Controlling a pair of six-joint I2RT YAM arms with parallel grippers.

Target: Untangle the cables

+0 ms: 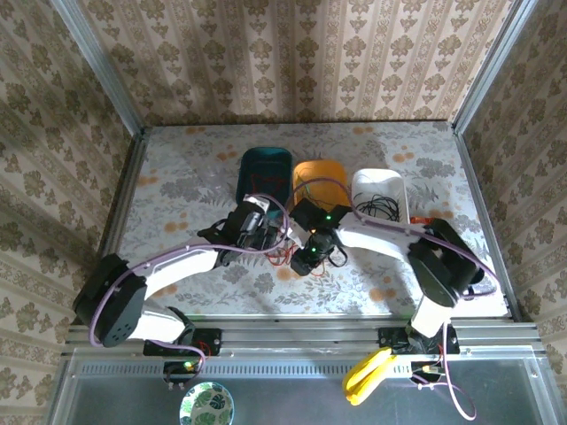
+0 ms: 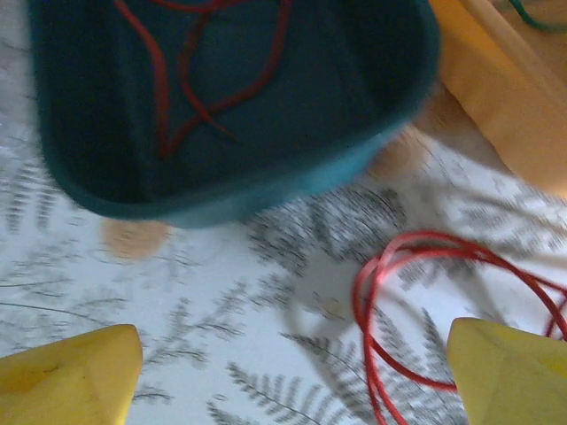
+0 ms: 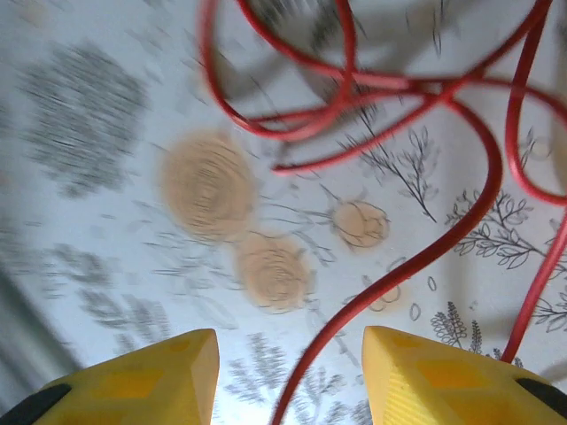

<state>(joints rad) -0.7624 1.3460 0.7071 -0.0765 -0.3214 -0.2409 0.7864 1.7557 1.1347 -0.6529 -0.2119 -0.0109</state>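
Observation:
My right gripper will close its open fingers around the piece of red cable between them, because the piece already runs through the gap, clear of the tangle.
Red cables [image 3: 372, 97] lie in a loose tangle on the flowered table, and one red strand [image 3: 390, 279] runs down between the fingers of my right gripper [image 3: 288, 381], which is open and not touching it. My left gripper [image 2: 292, 381] is wide open over bare table, with a red cable loop [image 2: 416, 266] just inside its right finger [image 2: 509, 372]. More red cable [image 2: 177, 80] lies in the teal bin [image 2: 266, 190] ahead. In the top view the left gripper [image 1: 259, 228] and right gripper [image 1: 306, 262] stand close together over the red cables [image 1: 285, 251].
An orange bin [image 1: 321, 177] holding a green cable [image 2: 532, 13] stands right of the teal bin [image 1: 266, 168]. A white bin [image 1: 400, 190] with black cables [image 1: 379, 208] is further right. Patterned walls close in the table on three sides.

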